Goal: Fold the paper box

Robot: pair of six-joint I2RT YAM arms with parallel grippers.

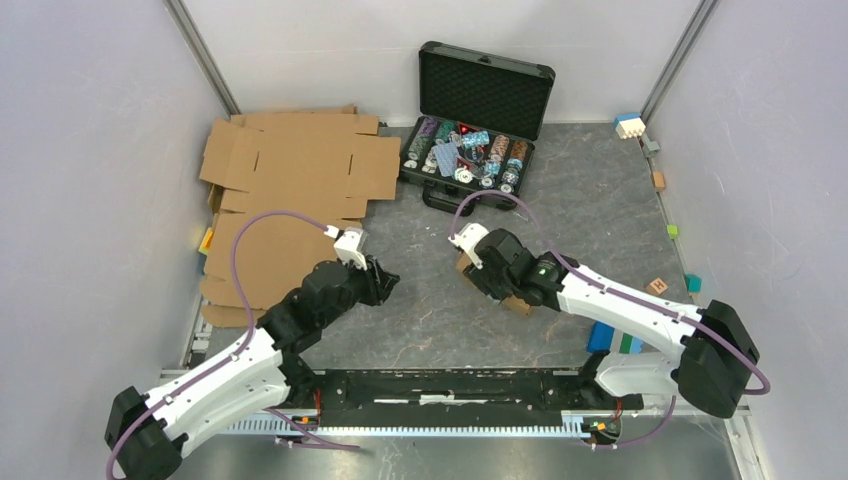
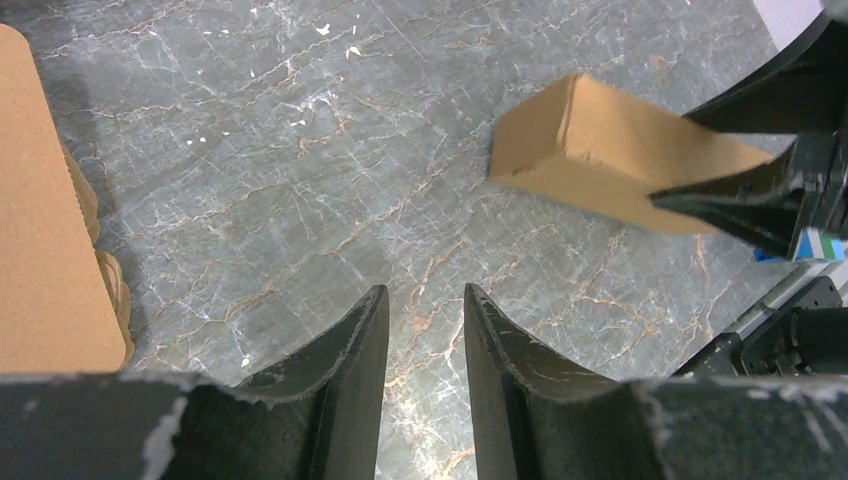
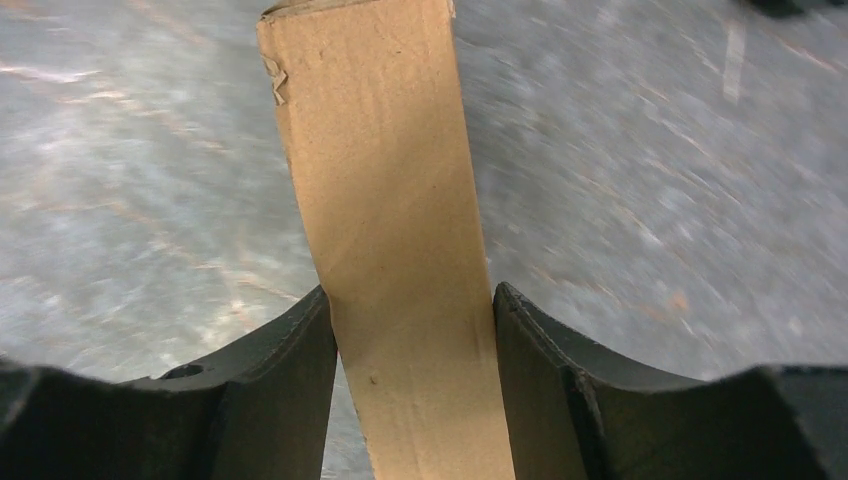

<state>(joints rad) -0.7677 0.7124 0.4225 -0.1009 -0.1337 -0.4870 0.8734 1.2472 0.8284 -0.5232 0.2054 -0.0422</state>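
I will move my right gripper outward and to the right in the top view and release the box beside the coloured blocks, because that tabletop patch (image 1: 628, 218) is bare.
The paper box (image 3: 385, 180) is a small folded brown carton, held off the grey marbled table between the fingers of my right gripper (image 3: 412, 292). Both fingers press its sides. In the top view only its brown ends (image 1: 517, 305) show around the right gripper (image 1: 490, 272), near the middle of the table. From the left wrist view the box (image 2: 600, 150) hangs at the upper right with the right gripper's black fingers (image 2: 740, 200) clamped on it. My left gripper (image 2: 425, 292) is open, only bare table between its fingers, a short way left of the box (image 1: 385, 283).
Large flat cardboard sheets (image 1: 290, 165) lie stacked at the back left, reaching down beside the left arm (image 2: 40, 230). An open black case of chips (image 1: 480, 110) stands at the back middle. Coloured blocks (image 1: 630, 125) lie along the right edge.
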